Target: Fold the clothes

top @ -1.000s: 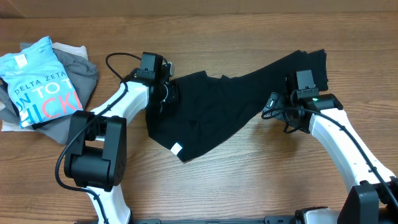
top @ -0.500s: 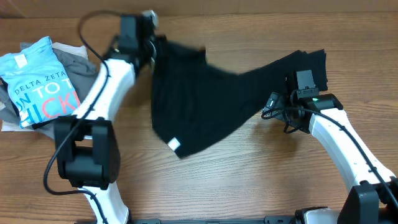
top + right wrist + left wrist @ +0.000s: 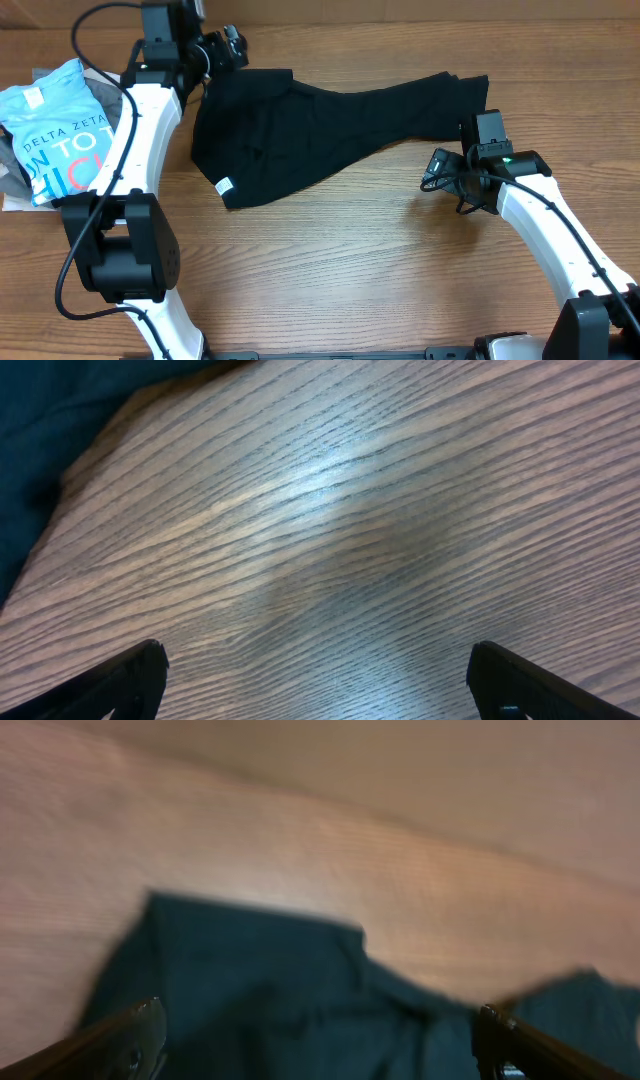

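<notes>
I need to lower the wide-open fingers of my left gripper onto the middle of the black fabric (image 3: 256,82) (image 3: 275,965) next and close them, because the fabric is still below them and they hold nothing yet.
The clothes (image 3: 330,115) are one plain black garment, lying flat in a long band across the far half of the table, with a small white tag (image 3: 224,185) at the near left corner. My left gripper (image 3: 225,45) hovers at the garment's far left corner, jaws wide apart. In the blurred left wrist view the black fabric (image 3: 300,980) lies beneath my open left gripper (image 3: 320,1055), and neither finger pinches it. My right gripper (image 3: 488,128) stands open just near the garment's right end. Bare wood lies between its fingers (image 3: 320,690), and the cloth's edge (image 3: 50,420) is off to the upper left.
A light blue tee with lettering (image 3: 60,130) lies on grey garments (image 3: 12,178) at the table's left edge, partly behind my left arm (image 3: 135,130). The table's back edge runs just beyond the left gripper.
My left gripper swung the garment's left end up and to the far left, then opened and let go. The garment and its tag shifted left. The right arm stayed put.
</notes>
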{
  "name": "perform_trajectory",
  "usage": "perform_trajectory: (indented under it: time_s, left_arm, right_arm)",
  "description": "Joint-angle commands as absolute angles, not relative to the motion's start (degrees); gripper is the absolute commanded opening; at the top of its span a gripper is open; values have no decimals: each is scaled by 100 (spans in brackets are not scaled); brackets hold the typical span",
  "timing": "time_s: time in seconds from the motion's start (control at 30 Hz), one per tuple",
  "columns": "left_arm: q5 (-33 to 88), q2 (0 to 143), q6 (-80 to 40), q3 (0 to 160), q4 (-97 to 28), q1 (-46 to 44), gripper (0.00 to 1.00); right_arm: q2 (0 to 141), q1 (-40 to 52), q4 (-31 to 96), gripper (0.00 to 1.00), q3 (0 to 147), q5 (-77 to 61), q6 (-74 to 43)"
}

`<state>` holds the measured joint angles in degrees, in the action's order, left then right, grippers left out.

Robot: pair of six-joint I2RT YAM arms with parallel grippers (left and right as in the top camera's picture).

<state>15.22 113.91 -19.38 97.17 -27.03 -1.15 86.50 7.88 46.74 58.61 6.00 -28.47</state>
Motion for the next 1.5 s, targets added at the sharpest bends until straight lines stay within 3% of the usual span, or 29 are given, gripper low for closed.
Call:
perform_trajectory:
  time_s: [0.0,0.33,0.37,0.47,0.53,0.67,0.83,0.87,0.97,1.3,1.47]
  left_arm:
    - [1999,11382,-1925,9876,-3070,-519,100]
    - [1330,12110,-1240,9872,-3710,-1520,100]
    - [1326,12204,-1240,9872,-3708,-1546,95]
    - [1315,12630,-1243,9872,-3708,-1557,66]
    - [1352,12761,-1243,9872,-3734,-1557,56]
    - [1356,12897,-1240,9872,-3837,-1575,46]
    - [1354,12877,-1240,9874,-3972,-1575,42]
    - [1354,12877,-1243,9874,-4018,-1573,36]
    - [1356,12866,-1243,9880,-4185,-1568,4]
    - [2139,12140,-1238,10088,-5199,-1568,4]
    - [2211,11039,-1100,10088,-6425,-1610,4]
  right_arm:
    - [8495,764,4668,100,5922,637,-2853]
    - [8497,764,4703,100,5922,639,-2849]
    - [8497,764,4711,100,5922,639,-2849]
    - [8497,764,4751,100,5922,639,-2825]
    - [8497,764,4751,100,5922,639,-2810]
    - [8497,764,4746,100,5922,639,-2810]
    - [8497,764,4748,100,5922,639,-2810]
    - [8497,764,4748,100,5922,639,-2810]
    - [8497,764,4751,100,5922,639,-2810]
    - [8497,764,4744,100,5922,639,-2810]
    - [8497,740,4678,100,5922,666,-2812]
